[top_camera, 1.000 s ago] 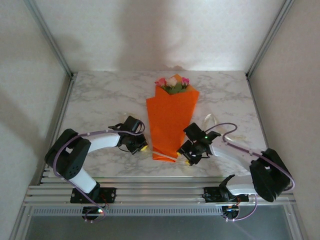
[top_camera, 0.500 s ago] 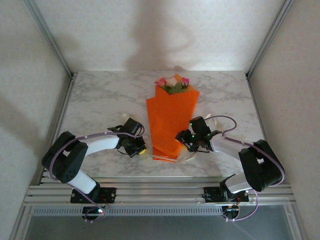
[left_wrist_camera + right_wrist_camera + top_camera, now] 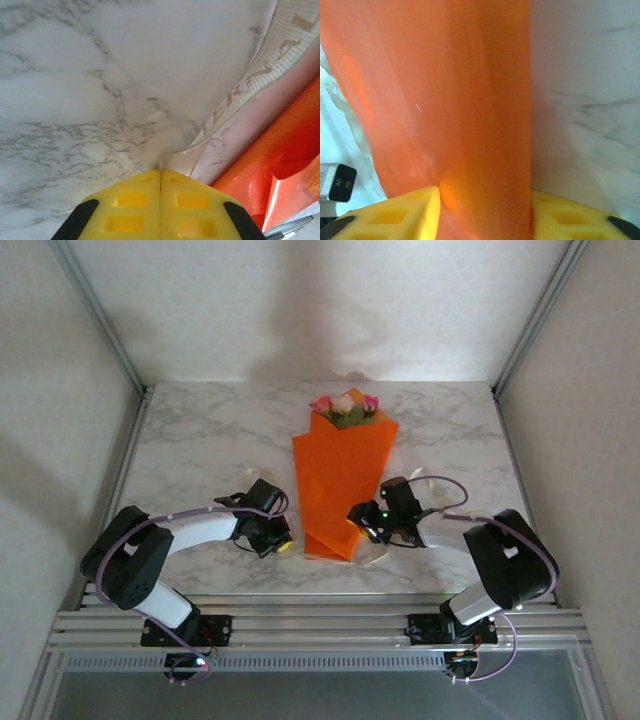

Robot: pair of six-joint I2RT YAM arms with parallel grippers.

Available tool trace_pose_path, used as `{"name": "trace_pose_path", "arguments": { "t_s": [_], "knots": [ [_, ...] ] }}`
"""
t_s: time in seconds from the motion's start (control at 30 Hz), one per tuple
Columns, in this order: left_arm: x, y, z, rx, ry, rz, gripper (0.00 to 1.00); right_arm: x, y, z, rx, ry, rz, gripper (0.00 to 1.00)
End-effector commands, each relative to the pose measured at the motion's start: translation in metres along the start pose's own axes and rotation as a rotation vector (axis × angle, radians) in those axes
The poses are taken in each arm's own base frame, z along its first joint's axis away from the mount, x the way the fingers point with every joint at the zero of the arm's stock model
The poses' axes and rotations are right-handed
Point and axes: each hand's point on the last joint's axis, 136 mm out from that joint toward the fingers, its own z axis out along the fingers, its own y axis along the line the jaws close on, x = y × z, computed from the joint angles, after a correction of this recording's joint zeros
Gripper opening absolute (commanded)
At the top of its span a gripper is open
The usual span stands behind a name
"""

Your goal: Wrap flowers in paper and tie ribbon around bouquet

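My left gripper holds near the wrap's narrow end, so it will next move the cream ribbon outward to the long edge at the wrap's middle [image 3: 298, 482] and let go.
The bouquet lies on the marble as a flat wrap of orange paper [image 3: 340, 480], with pink and cream flowers [image 3: 345, 408] at its far, wide end. My left gripper [image 3: 275, 537] sits just left of the wrap's narrow end. It is shut on the cream ribbon [image 3: 260, 65], which runs from the yellow fingertips [image 3: 145, 200] up beside the paper's edge [image 3: 295, 135]. My right gripper [image 3: 365, 523] is at the wrap's lower right edge. Its yellow fingers [image 3: 395, 215] stand apart, and orange paper [image 3: 480, 125] fills the gap between them.
A loose loop of ribbon [image 3: 425, 480] lies right of the wrap, behind the right arm. Another pale piece [image 3: 376, 556] shows by the wrap's near corner. Metal frame posts and white walls close in the table [image 3: 200, 440] on both sides.
The right gripper has shifted along the wrap's right edge, and paper now sits between its fingers. The left gripper has barely shifted.
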Motion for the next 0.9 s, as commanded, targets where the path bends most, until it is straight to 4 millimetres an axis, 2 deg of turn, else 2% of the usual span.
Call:
{"name": "trace_pose_path", "arguments": {
  "t_s": [0.0,0.13,0.23,0.4,0.57,0.67,0.77,0.87],
  "knots": [
    [0.005,0.012,0.001,-0.042,0.001,-0.018,0.0,0.009,-0.011,0.032,-0.001,0.043,-0.006,0.35],
    [0.006,0.012,0.001,-0.04,0.0,-0.019,0.0,-0.002,0.002,0.034,-0.015,0.009,-0.012,0.12],
    [0.006,0.011,0.001,-0.034,0.0,-0.024,0.0,-0.013,0.022,0.026,-0.029,-0.027,-0.024,0.0],
    [-0.001,0.011,0.004,-0.024,-0.017,-0.042,0.0,-0.032,0.054,0.005,-0.025,-0.049,-0.017,0.0],
    [-0.024,0.006,0.009,0.007,-0.068,-0.078,0.0,-0.047,0.081,-0.018,-0.032,-0.005,0.043,0.0],
    [-0.04,-0.007,0.016,0.045,-0.082,-0.089,0.0,-0.052,0.093,-0.029,-0.024,0.033,0.071,0.0],
    [-0.061,-0.028,0.023,0.113,-0.097,-0.11,0.0,-0.052,0.098,-0.033,-0.02,0.074,0.093,0.0],
    [-0.099,-0.048,0.026,0.166,-0.14,-0.141,0.0,-0.049,0.1,-0.036,-0.022,0.096,0.09,0.0]
  ]
}}
